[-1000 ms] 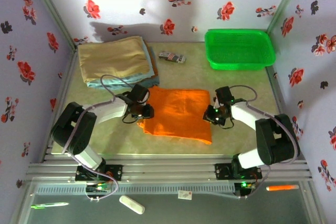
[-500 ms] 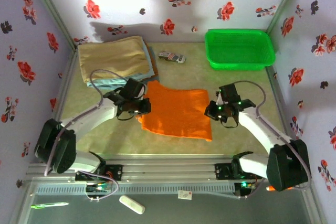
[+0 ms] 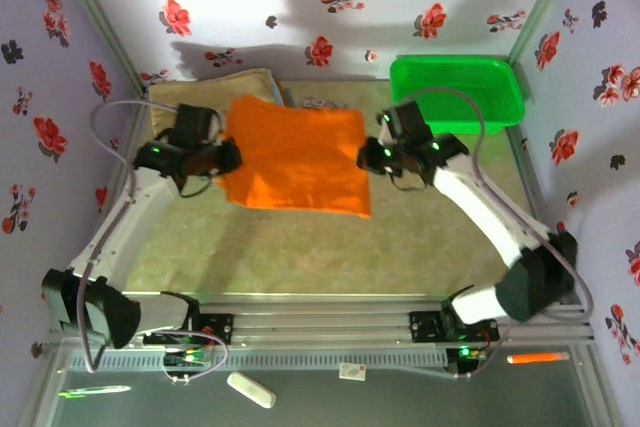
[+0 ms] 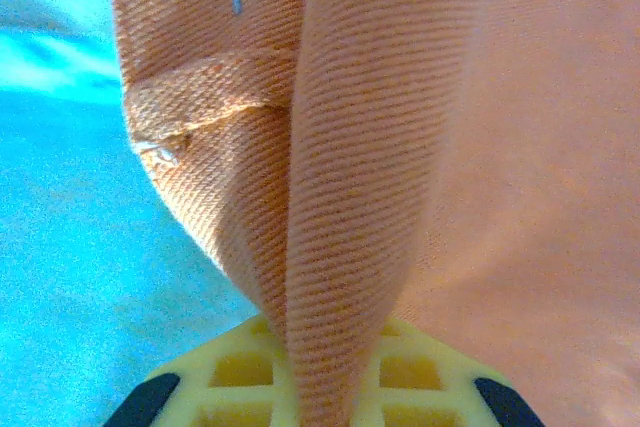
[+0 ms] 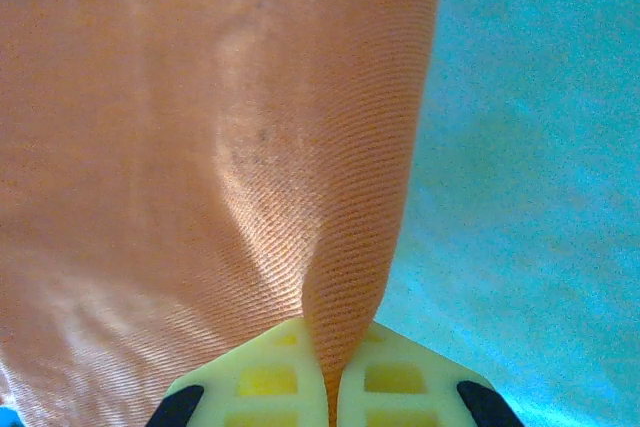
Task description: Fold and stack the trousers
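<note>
My left gripper moves outward to the tan folded cloth's wall-side edge (image 3: 160, 111) next, then lowers and releases, because the orange trousers cover only part of that cloth.
The folded orange trousers (image 3: 296, 155) hang lifted above the table, stretched between both arms. My left gripper (image 3: 226, 159) is shut on their left edge and my right gripper (image 3: 368, 157) is shut on their right edge. Seen from the left wrist, a thick fold of the orange trousers (image 4: 340, 207) is pinched between the yellow fingers (image 4: 240, 372). In the right wrist view the trousers (image 5: 200, 147) taper into the seam between the yellow fingers (image 5: 400, 377). The cloth's upper left part overlaps the tan folded cloth (image 3: 195, 93) from above.
The tan cloth lies at the back left, partly covered by the arm and trousers. A green basket (image 3: 455, 92) stands at the back right. A small patterned object (image 3: 318, 103) peeks out behind the trousers. Flowered walls enclose the table (image 3: 300, 257) on three sides.
Both arms have lifted the trousers off the table and carried them back and to the left, toward the tan cloth. Both grippers have stayed shut on the edges.
</note>
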Robot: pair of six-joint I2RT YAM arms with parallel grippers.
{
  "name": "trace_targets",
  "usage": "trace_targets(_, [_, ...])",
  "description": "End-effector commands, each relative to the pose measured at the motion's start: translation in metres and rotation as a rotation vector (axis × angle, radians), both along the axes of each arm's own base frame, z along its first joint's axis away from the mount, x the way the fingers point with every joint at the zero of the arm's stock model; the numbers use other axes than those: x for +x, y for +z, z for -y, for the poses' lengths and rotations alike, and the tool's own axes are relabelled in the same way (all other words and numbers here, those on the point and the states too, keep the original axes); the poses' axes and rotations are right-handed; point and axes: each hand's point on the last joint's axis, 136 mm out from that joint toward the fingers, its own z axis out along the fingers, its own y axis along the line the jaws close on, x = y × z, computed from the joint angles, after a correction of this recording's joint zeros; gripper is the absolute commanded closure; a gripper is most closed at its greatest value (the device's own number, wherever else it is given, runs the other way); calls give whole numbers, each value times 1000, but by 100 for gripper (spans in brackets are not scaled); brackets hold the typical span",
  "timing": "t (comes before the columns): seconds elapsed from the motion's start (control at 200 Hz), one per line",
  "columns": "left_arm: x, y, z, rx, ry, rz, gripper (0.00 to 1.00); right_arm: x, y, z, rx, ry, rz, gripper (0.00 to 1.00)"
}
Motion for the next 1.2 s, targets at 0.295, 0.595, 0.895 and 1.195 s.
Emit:
trace_targets(0.295, [73, 59, -149, 84, 331, 192, 100, 167, 21, -122, 92, 76, 87, 100])
trace_targets(0.595, [119, 39, -175, 87, 356, 199, 100, 227, 20, -125, 228, 16, 170, 100])
trace_targets(0.895, [135, 47, -201, 115, 394, 218, 100, 248, 20, -133, 298, -9, 216, 100])
trace_targets(1.195, [145, -24, -232, 36, 535, 135, 100, 274, -21, -134, 356, -69, 167, 73])
